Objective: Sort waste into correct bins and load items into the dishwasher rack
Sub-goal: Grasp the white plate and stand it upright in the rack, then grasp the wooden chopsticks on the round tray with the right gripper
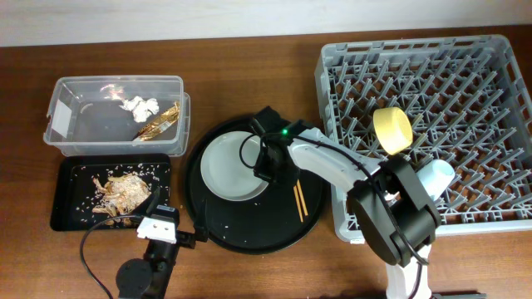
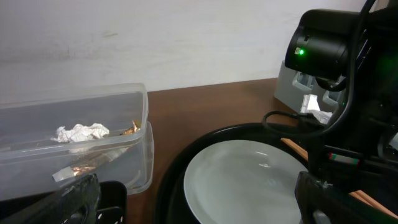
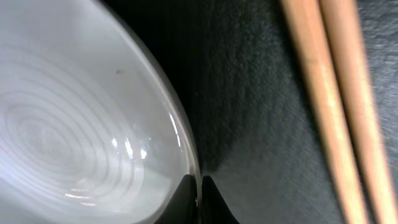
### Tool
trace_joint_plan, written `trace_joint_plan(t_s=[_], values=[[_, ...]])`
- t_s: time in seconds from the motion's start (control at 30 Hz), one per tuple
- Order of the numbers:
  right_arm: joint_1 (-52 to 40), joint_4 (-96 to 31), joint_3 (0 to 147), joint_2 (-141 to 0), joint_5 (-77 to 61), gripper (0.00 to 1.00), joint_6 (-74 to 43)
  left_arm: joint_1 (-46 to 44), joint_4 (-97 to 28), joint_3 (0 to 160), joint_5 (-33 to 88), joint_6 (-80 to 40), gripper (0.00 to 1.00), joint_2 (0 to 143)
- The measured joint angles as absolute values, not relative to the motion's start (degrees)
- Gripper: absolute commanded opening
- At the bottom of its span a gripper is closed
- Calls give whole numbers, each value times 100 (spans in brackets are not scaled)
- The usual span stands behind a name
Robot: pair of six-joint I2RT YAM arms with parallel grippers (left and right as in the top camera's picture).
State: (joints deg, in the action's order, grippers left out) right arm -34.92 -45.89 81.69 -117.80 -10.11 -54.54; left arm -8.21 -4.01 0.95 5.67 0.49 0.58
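My right gripper will raise the plate [image 1: 229, 166], carry it over the grey rack's wires past the yellow bowl, since they are empty, then lower it and release.
The pale grey plate [image 1: 229, 166] lies on the round black tray [image 1: 208, 220], with two wooden chopsticks [image 1: 298, 199] to its right. My right gripper [image 1: 266, 166] is shut on the plate's right rim; the right wrist view shows the fingertips [image 3: 200, 186] pinching the rim [image 3: 93, 124] beside the chopsticks [image 3: 336, 93]. My left gripper [image 1: 160, 212] is open and empty by the shallow black tray [image 1: 62, 212]; its wrist view shows the plate [image 2: 242, 180] ahead. A yellow bowl [image 1: 392, 130] and a light-blue cup [image 1: 438, 175] are in the grey rack [image 1: 499, 66]. The pink cup is out of view.
The clear tub [image 1: 83, 137] holds the white tissue wad [image 1: 139, 105] and the gold wrapper strip [image 1: 158, 124]; both also show in the left wrist view [image 2: 81, 132]. Brown food scraps [image 1: 123, 188] lie in the shallow black tray. The right arm spans the round tray's right side.
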Motion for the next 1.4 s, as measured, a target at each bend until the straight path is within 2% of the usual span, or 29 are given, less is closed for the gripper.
trace_joint_plan(t_s=[0.1,0.27,0.37,0.4,0.5,0.6,0.8,0.93,0.97,1.0,1.07,1.1,1.17,1.27,1.3,1.37,1.4], values=[[-3494,-5017,8176,-11214,-469,4,-4952,-821,-403,95,565,49,100,58],[-3271,-5704,8449,-8289,2233,4,-3833,-821,-401,95,567,49,99,58],[-2427,-5892,8495,-7312,3603,4,-3089,-821,-401,95,567,49,99,58],[-1828,-5894,8497,-7175,4244,4,-2862,-821,-401,95,567,49,99,58],[-845,-5800,8497,-7328,5218,4,-2550,-821,-397,95,567,49,99,58],[-237,-5472,8497,-8034,5621,4,-2246,-821,-401,95,567,49,99,58],[73,-4523,8479,-9907,6484,4,-1323,-821,-401,95,567,49,99,58],[8,-4501,8479,-10335,6344,5,-967,-821,-401,95,567,49,99,58],[-38,-4517,8479,-10374,6331,28,-921,-821,-399,95,567,49,99,58],[-183,-4519,8479,-10381,6309,47,-886,-821,-401,95,567,49,100,58],[-473,-4595,8482,-10366,6287,55,-860,-821,-401,95,567,49,99,58],[-642,-4711,8486,-10304,6230,62,-864,-821,-401,95,565,49,99,58],[-1039,-5190,8626,-9942,5843,64,-851,-821,-401,95,567,49,99,58],[-1485,-6108,8982,-9185,4670,60,-928,-821,-403,95,565,49,99,62],[-1894,-6702,9155,-8597,3122,58,-1072,-821,-403,95,567,49,99,58],[-2261,-7057,9179,-8427,1728,56,-1308,-821,-401,95,567,49,99,58],[-2565,-7074,9137,-8482,897,51,-1514,-821,-403,95,565,49,99,58]])
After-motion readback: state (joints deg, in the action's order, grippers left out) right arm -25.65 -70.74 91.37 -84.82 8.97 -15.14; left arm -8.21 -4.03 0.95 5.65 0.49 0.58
